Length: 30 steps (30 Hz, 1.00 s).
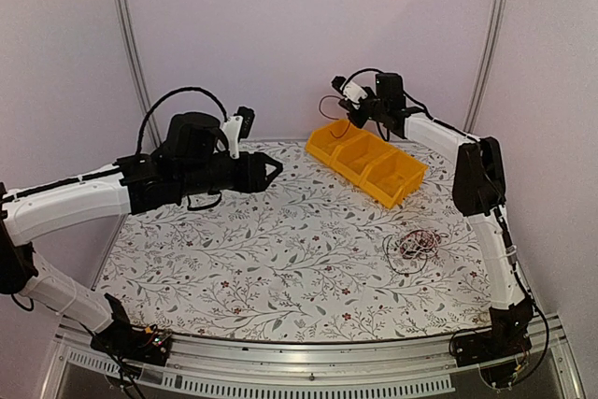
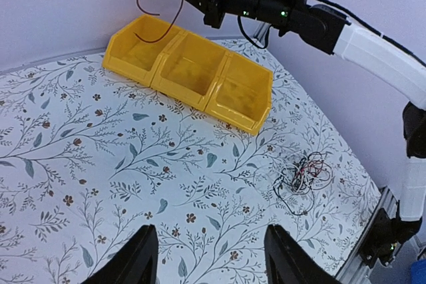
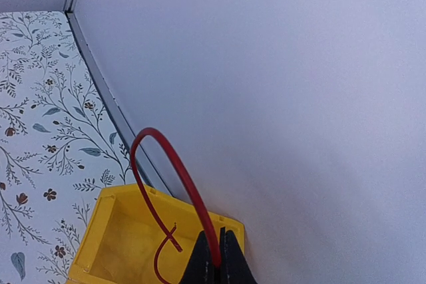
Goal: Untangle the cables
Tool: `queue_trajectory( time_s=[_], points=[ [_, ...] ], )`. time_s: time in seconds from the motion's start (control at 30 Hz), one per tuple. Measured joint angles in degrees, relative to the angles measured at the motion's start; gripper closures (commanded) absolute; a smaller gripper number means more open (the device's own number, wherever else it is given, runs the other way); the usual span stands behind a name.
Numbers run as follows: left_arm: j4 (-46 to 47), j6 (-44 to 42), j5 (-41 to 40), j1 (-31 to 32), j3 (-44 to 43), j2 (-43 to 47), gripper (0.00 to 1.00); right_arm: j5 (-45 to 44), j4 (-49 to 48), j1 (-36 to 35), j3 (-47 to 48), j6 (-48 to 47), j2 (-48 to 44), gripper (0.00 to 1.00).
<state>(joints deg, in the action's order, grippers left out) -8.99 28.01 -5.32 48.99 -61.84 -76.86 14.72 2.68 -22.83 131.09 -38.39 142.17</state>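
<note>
I will next lower the red-brown cable a little with my right gripper over the yellow bin's far end section (image 1: 334,136) (image 3: 141,242) and let go of it, because the cable's loose end is already hanging above that section.
A small tangled bundle of cables (image 1: 414,246), black, white and red-brown, lies on the table at the right; it also shows in the left wrist view (image 2: 305,175). My right gripper (image 1: 342,88) is shut on a single red-brown cable (image 3: 174,165), held above the far-left compartment of the yellow bin (image 1: 329,137). The cable loops up and its free end hangs down over that compartment (image 3: 123,247). It also shows in the left wrist view (image 2: 160,4). My left gripper (image 1: 274,170) is open and empty, above the table's left-centre, far from the bundle; its fingertips (image 2: 143,257) show in the wrist view.
The yellow three-compartment bin (image 2: 166,51) stands at the back right of the flowered table (image 1: 262,259). The back wall is close behind it. A metal rail (image 1: 280,362) runs along the near edge.
</note>
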Motion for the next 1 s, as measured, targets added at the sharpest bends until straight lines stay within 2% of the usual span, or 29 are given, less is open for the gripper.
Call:
queue_trajectory(
  time_s=[0.4, 0.53, 0.67, 0.87, 1.0],
  points=[
    [-1.70, 1.14, -0.55, 0.04, 0.13, 0.02, 0.43, -2.62, -1.64, 0.02, 0.00, 0.17, 2.84, 0.99],
    [-1.79, 1.40, -0.57, 0.04, 0.83, 0.02, 0.43, -2.84, -0.55, 0.02, 0.00, -0.13, 3.74, 0.68],
    [-2.14, 1.84, -0.57, 0.07, 1.70, 0.04, 0.43, -3.56, 0.74, 0.02, 0.00, -0.63, 3.85, 0.50],
    [-1.95, 2.03, -0.57, 0.13, 2.64, 0.26, 0.43, -3.69, 3.19, 0.09, -0.52, -1.62, 3.69, 0.35],
    [-0.20, 1.90, -0.52, 0.15, 3.74, 0.44, 0.42, -2.99, 7.63, 0.15, -2.82, -2.43, 2.03, 0.31]
  ],
)
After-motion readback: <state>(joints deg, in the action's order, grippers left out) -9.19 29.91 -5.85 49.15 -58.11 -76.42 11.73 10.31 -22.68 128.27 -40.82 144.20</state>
